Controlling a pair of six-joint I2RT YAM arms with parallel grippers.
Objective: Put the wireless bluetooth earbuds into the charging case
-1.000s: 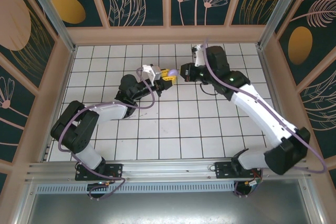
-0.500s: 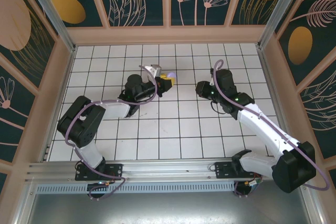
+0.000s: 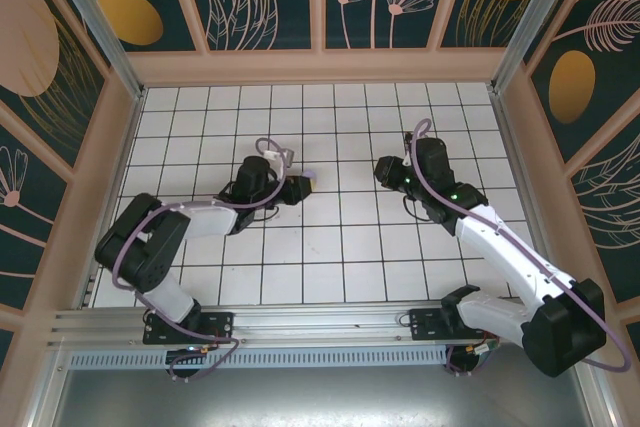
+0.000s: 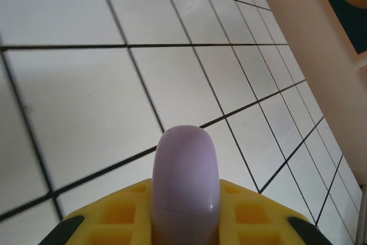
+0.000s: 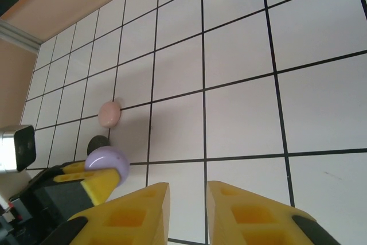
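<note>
I should next move my left gripper back and down to release the lavender case point(image 4: 184, 159) by the black round case below it, so the cases sit together.
A lavender charging case point(image 4: 184, 159), closed with its seam showing, sits clamped between the yellow fingers of my left gripper point(image 4: 184, 199). From above, that gripper point(image 3: 302, 185) hangs low over the middle tiles. The right wrist view has the same case point(image 5: 108, 162) at the left, against a yellow left finger point(image 5: 94, 186). My right gripper point(image 5: 188, 207) stands open by a narrow gap with nothing in it, well to the right of the case, and from above it point(image 3: 384, 169) points left. The earbuds are out of view.
A pink round case point(image 5: 109, 113) and a black round case point(image 5: 98, 143) lie on the white tiled floor point(image 5: 241, 119) just beyond the lavender one. A beige wall point(image 4: 321, 55) runs along the far right of the left wrist view.
My left gripper carried the lavender case down and toward the near side. The right arm drew back to the right, away from the case, and its jaws parted slightly.
</note>
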